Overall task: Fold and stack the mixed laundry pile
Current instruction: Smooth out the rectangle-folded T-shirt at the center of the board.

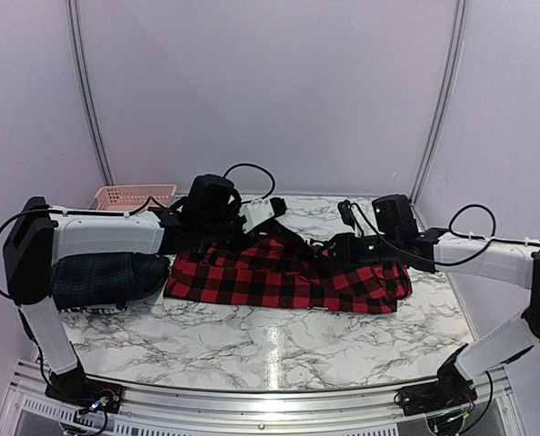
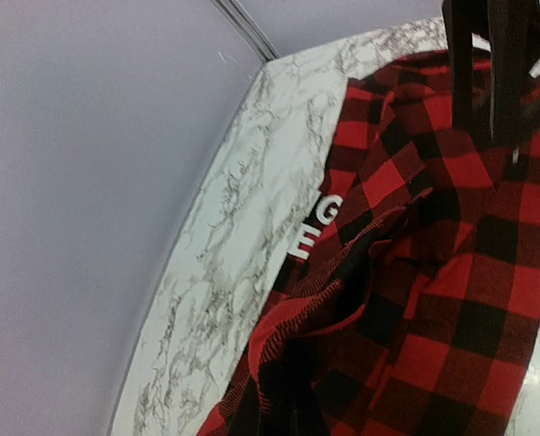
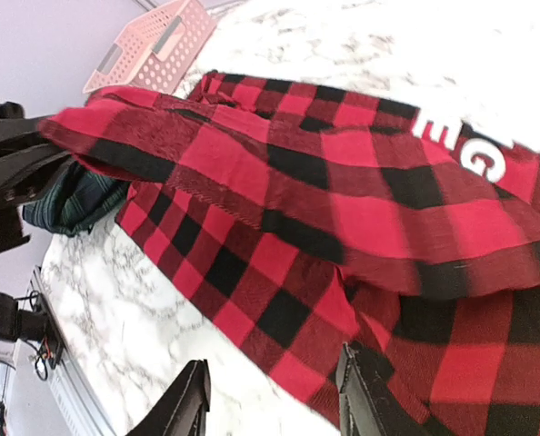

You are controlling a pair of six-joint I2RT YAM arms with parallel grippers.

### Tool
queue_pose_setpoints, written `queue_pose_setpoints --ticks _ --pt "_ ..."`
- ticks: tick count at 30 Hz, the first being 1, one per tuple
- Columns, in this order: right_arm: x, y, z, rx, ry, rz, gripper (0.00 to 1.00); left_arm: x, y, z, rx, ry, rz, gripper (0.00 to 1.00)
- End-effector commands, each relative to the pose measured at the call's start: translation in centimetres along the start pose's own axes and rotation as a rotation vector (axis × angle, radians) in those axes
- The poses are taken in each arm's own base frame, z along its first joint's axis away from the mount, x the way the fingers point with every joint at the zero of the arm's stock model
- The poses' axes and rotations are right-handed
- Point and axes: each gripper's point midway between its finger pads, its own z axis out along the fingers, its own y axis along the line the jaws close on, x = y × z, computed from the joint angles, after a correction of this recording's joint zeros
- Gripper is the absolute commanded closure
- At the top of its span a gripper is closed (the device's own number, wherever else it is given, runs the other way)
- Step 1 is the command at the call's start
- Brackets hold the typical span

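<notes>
The fold still stands raised off the table, so my left gripper moves down toward the shirt's end by the dark green garment [image 1: 106, 277] next and releases it there.
The red-and-black checked shirt [image 1: 288, 272] lies spread across the middle of the table, its white lettering [image 3: 461, 145] facing up. My left gripper [image 1: 272, 218] is shut on a bunched fold of this shirt [image 2: 325, 336] and holds that edge raised off the table; its fingers are partly visible at the bottom of the left wrist view. My right gripper [image 3: 275, 404] hovers open over the shirt's near edge, with one finger [image 3: 188, 400] above bare marble and the other above the cloth. A dark green plaid garment [image 1: 106, 277] lies at the left, under the left arm.
A pink lattice basket [image 1: 134, 195] stands at the back left corner against the wall. The marble table [image 1: 270, 345] shows bare in front of the shirt. White walls close in the back and both sides.
</notes>
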Motion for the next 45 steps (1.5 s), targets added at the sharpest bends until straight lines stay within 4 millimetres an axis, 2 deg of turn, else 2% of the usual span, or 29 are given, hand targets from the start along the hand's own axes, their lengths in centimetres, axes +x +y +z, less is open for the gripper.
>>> queue_pose_setpoints --ticks 1,6,8,12,16,23,30,33,36,37,38,39,40,43,45 --pt "3.0 -2.6 -2.3 0.052 0.076 0.053 0.55 1.6 -1.3 -1.5 0.075 -0.039 0.088 1.00" --pt "2.9 -6.6 -5.1 0.124 0.048 0.144 0.54 5.4 -2.8 -1.9 0.122 0.017 0.170 1.00" --pt "2.8 -7.6 -5.9 0.150 0.048 0.154 0.54 6.8 -2.7 -2.0 0.126 0.041 0.181 1.00" --pt "3.0 -9.2 -6.6 0.193 0.067 0.165 0.53 8.0 -1.0 -2.6 0.113 0.044 0.163 1.00" --pt "3.4 -10.6 -7.0 0.227 0.081 0.189 0.53 8.0 0.5 -3.6 0.115 0.009 0.137 1.00" --pt "2.5 -11.5 -8.0 0.250 0.063 0.192 0.53 10.0 0.4 -5.0 0.177 0.011 0.118 1.00" --pt "2.4 -11.6 -7.4 0.235 0.089 0.190 0.53 12.8 0.3 -4.4 0.164 0.087 0.115 0.97" --pt "2.1 -11.5 -7.2 0.223 0.093 0.183 0.53 14.4 1.3 -4.0 0.103 0.163 0.105 0.86" --pt "1.6 -11.2 -7.1 0.213 0.097 0.178 0.53 14.3 3.4 -4.7 0.021 0.172 0.030 0.71" --pt "1.4 -11.2 -7.0 0.210 0.098 0.178 0.53 14.0 4.3 -5.1 -0.005 0.158 -0.007 0.60" --pt "1.3 -11.2 -7.0 0.208 0.098 0.181 0.53 13.4 4.9 -5.5 -0.021 0.142 -0.037 0.38" --pt "1.2 -11.1 -7.0 0.205 0.098 0.183 0.53 13.0 5.2 -6.0 -0.028 0.135 -0.059 0.24" --pt "1.0 -11.1 -6.9 0.204 0.096 0.183 0.53 12.6 5.6 -6.4 -0.039 0.131 -0.066 0.16" --pt "0.5 -10.8 -6.9 0.194 0.095 0.182 0.53 11.1 7.5 -7.9 -0.110 0.115 -0.104 0.04" --pt "0.2 -10.7 -6.8 0.186 0.093 0.180 0.53 9.5 9.6 -9.2 -0.192 0.081 -0.151 0.01"
